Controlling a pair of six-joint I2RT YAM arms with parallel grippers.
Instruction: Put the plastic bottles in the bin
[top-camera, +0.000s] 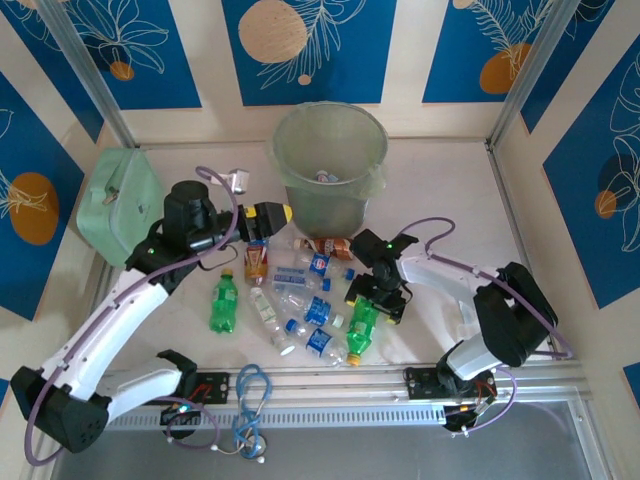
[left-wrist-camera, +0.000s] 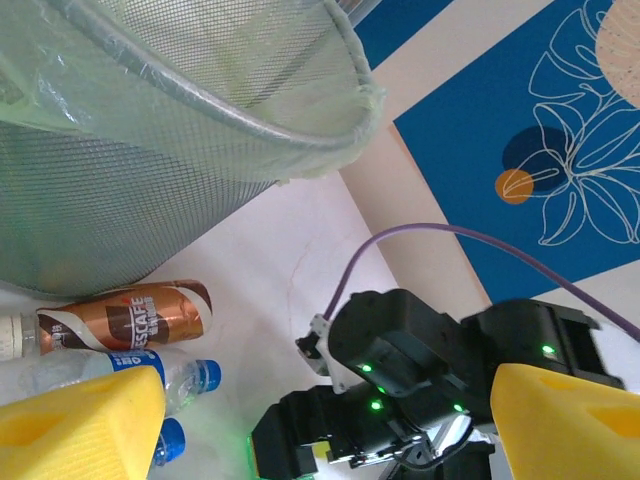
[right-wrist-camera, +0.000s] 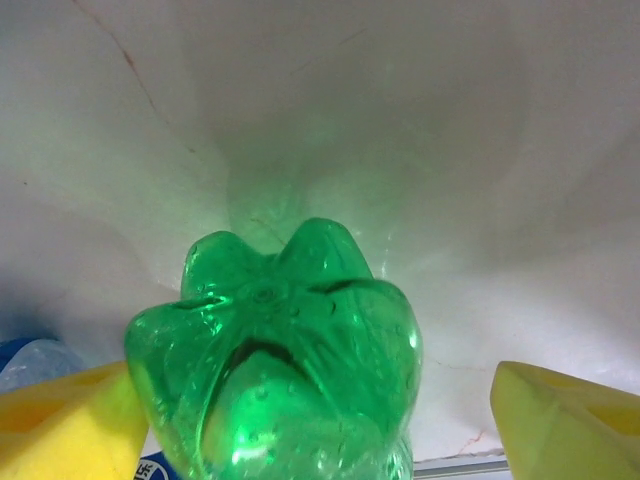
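The green bottle's base is already between my right gripper's open fingers, nearer to one of them. My right gripper should go down a little next and then close both fingers around it.
The pale green bin stands at the back centre, its mesh wall and liner bag close in the left wrist view. Several bottles lie in front of it: a green one, brown ones, and clear blue-capped ones. My left gripper is open and empty up beside the bin's left side, near its rim. My right gripper is open around another green bottle; the left finger is against it, the right finger apart.
A flat mint-green case lies at the back left. A blue cable loop hangs over the front metal rail. A small white object sits left of the bin. Wall panels close in the table's sides.
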